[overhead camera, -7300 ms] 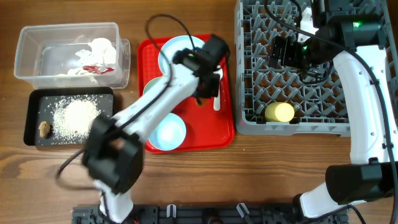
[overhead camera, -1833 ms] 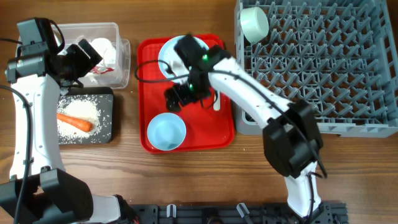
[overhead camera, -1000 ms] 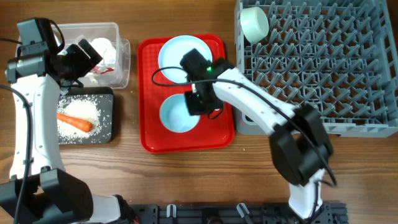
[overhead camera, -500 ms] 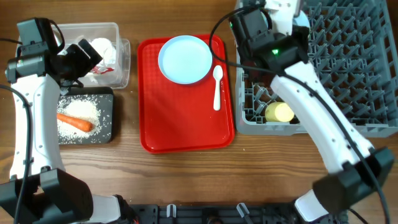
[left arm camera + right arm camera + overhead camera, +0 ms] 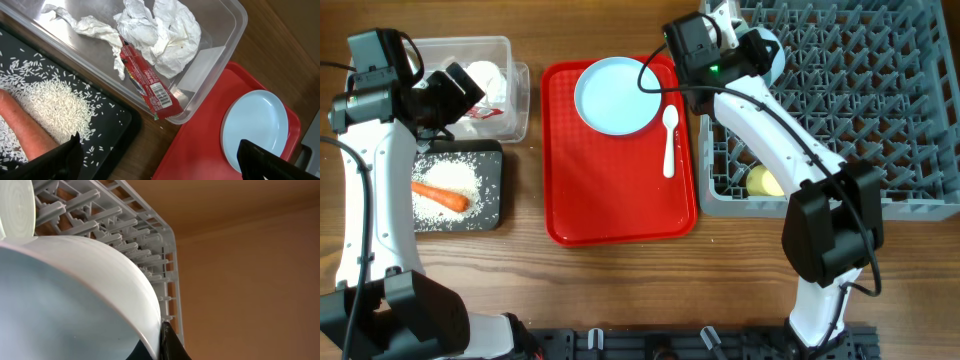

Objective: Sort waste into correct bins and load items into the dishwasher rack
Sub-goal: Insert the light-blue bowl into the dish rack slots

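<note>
The robot's right gripper needs to move back and down next and release this pale blue-green bowl onto the rack's wires nearer the robot, since the second bowl already takes the rack's far corner.
My right gripper [image 5: 732, 45] hangs over the far left corner of the grey dishwasher rack [image 5: 860, 110], shut on the rim of a pale blue-green bowl [image 5: 65, 300], [image 5: 766, 50]. A second bowl [image 5: 16, 207] stands in the rack [image 5: 125, 230] just beyond it. A yellow cup [image 5: 767, 181] lies in the rack's near left part. The light blue plate [image 5: 617, 95] and white spoon [image 5: 669, 140] lie on the red tray [image 5: 620, 200]. My left gripper [image 5: 165, 165] hovers open above the clear tub's [image 5: 215, 65] corner. That tub holds crumpled paper [image 5: 165, 30] and the red wrapper [image 5: 147, 82].
The black tray [image 5: 490, 215] in front of the clear tub [image 5: 430, 60] holds rice [image 5: 455, 178] and an orange carrot [image 5: 440, 196]. In the left wrist view the carrot [image 5: 20, 135] and rice [image 5: 55, 102] lie at lower left. Bare wood runs along the table's front.
The right gripper has carried the bowl off the red tray to the rack's far left corner. The left arm has moved from over the red tray to above the clear tub.
</note>
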{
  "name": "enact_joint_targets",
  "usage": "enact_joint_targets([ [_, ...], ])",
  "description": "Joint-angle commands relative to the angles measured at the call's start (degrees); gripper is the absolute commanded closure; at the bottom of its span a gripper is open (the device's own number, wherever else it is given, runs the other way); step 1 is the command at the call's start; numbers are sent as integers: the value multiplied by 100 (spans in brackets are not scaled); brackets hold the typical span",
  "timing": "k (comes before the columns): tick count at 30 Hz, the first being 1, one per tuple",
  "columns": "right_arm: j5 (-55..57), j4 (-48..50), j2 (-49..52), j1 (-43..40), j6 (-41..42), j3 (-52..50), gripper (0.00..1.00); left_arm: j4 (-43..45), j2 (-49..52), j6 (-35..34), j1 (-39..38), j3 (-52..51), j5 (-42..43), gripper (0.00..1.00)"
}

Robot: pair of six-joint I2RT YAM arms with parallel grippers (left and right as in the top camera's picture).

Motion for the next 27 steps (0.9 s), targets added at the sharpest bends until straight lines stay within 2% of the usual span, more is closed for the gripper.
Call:
enact_joint_targets([
  [1, -256, -184, 74, -208, 442, 22, 96, -2, 35, -15, 37, 52, -37, 0],
  [9, -1012, -470, 74, -352, 855, 22, 96, -2, 35, -13, 37, 52, -37, 0],
  [13, -1051, -997, 74, -354, 1235, 20, 96, -2, 35, -15, 37, 52, -37, 0],
  [19, -688, -883, 74, -358, 1250, 20, 96, -2, 35, -13, 37, 52, -37, 0],
  [27, -2214, -1613, 74, -260, 1263, 22, 96, -2, 35, -13, 37, 52, -37, 0],
])
